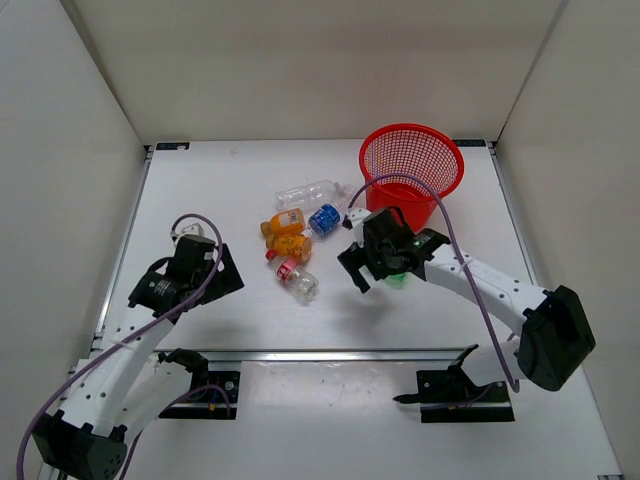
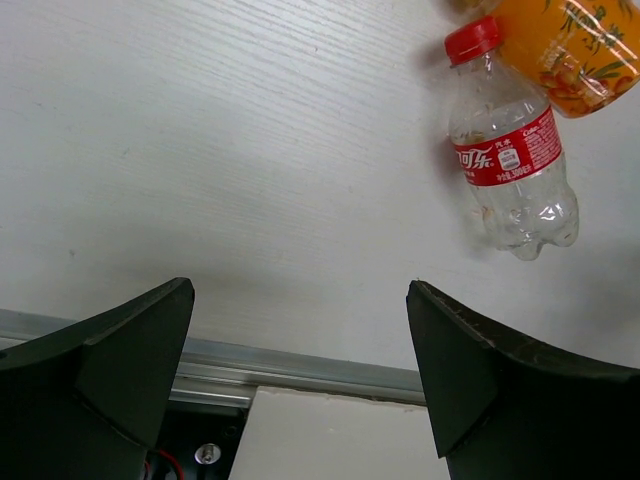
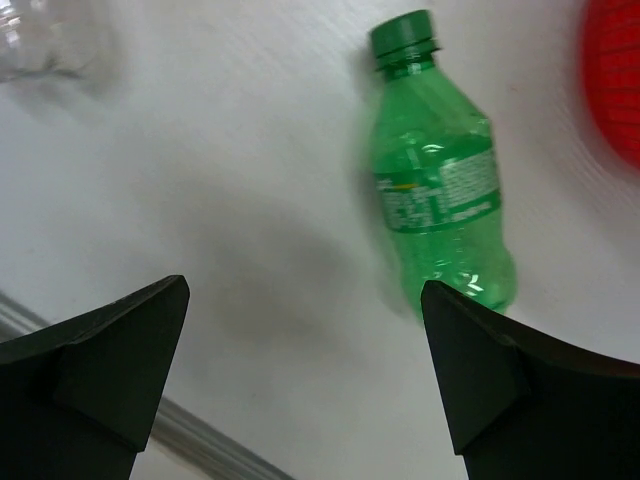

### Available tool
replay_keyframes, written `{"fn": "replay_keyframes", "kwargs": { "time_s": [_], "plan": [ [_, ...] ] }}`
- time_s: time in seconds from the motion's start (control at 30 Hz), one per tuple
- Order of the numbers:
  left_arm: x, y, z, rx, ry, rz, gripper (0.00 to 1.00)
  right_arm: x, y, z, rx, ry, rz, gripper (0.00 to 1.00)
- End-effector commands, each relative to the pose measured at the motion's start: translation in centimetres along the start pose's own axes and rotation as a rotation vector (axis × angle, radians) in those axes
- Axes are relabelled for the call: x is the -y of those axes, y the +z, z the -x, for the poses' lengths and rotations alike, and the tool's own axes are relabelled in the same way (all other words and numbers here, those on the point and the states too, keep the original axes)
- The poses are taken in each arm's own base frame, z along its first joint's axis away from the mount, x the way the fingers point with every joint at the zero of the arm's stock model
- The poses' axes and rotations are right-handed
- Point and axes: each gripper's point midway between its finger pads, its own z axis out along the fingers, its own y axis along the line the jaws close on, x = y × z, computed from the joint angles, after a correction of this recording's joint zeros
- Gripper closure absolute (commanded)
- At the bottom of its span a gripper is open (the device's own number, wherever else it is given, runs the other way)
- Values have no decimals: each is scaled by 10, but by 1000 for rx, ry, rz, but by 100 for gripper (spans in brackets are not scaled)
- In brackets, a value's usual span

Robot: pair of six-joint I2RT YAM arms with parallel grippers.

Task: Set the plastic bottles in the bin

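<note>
I will next move my left gripper to the right in the top view and down onto the red label, because its bottle is below the gripper on that side.
The red mesh bin stands at the far right of the table. Left of it lie a clear bottle, a blue-labelled bottle, two orange bottles and a red-labelled bottle. A green bottle lies on its side near the bin; the right arm hides most of it in the top view. My right gripper is open and empty, just short of it. My left gripper is open and empty, with the red-labelled bottle and an orange bottle ahead to its right.
A metal rail runs along the table's near edge and shows under the left gripper. White walls close in the table on the left, back and right. The bin's rim shows at the right edge of the right wrist view.
</note>
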Motion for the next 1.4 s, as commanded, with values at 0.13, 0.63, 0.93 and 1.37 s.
{"fn": "replay_keyframes", "kwargs": {
  "time_s": [0.13,0.63,0.93,1.37],
  "plan": [
    [10,15,0,-21,12,4,1,38,20,19,122,-26,-75,1],
    [45,36,-6,-60,15,-71,1,44,77,-22,47,-55,-69,20],
    [74,47,-13,-78,37,-117,1,14,-4,63,302,-101,-58,77],
    [158,75,-25,-116,64,-199,2,171,-151,207,812,38,-361,75]
  ]
}}
